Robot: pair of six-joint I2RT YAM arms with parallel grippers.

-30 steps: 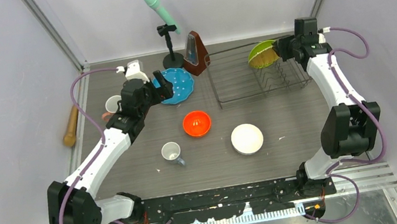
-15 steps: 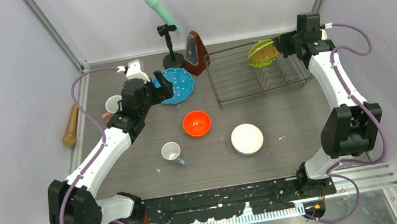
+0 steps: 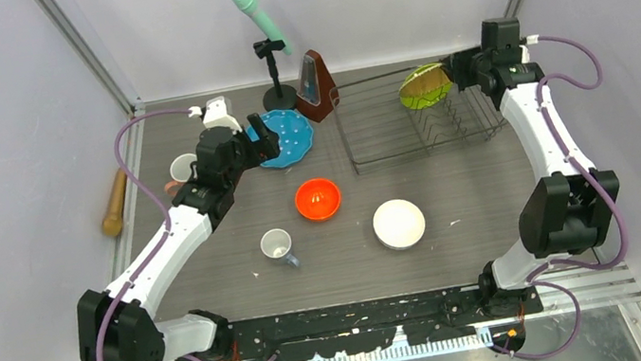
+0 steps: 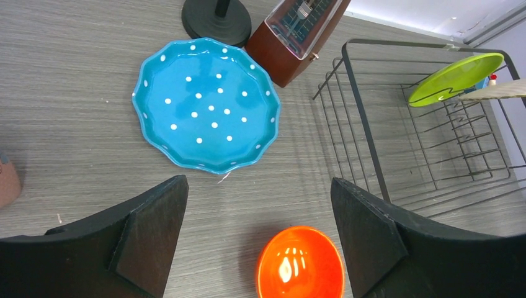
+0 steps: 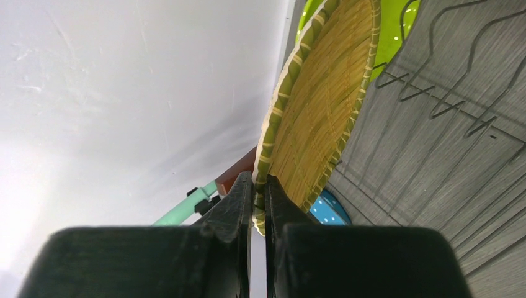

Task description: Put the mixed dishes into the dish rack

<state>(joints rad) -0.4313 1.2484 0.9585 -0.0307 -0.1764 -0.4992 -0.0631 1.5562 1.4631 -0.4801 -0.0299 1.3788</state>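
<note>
The robot's right gripper should next lower the yellow-rimmed plate into the rack wires beside the lime-green plate and then open.
My right gripper (image 3: 461,70) is shut on the rim of the yellow-rimmed plate (image 3: 422,79), holding it tilted above the right end of the dish rack (image 3: 387,137). In the right wrist view the jaws (image 5: 259,200) pinch the woven plate (image 5: 322,99). The lime-green plate (image 3: 426,97) leans in the rack prongs just behind it (image 5: 397,25). My left gripper (image 3: 256,144) is open and empty, hovering (image 4: 257,192) between the blue white-dotted plate (image 4: 208,102) and the orange bowl (image 4: 301,264). The white bowl (image 3: 399,223), small white cup (image 3: 276,244) and pink mug (image 3: 183,168) sit on the table.
The brown metronome (image 3: 316,85) stands at the rack's left back corner, next to a green microphone on a stand (image 3: 263,26). The wooden rolling pin (image 3: 116,203) lies at the left edge. Walls close in on three sides.
My right gripper has risen slightly with the yellow-rimmed plate, which now looks flatter and more edge-on over the rack. The left arm has not moved.
</note>
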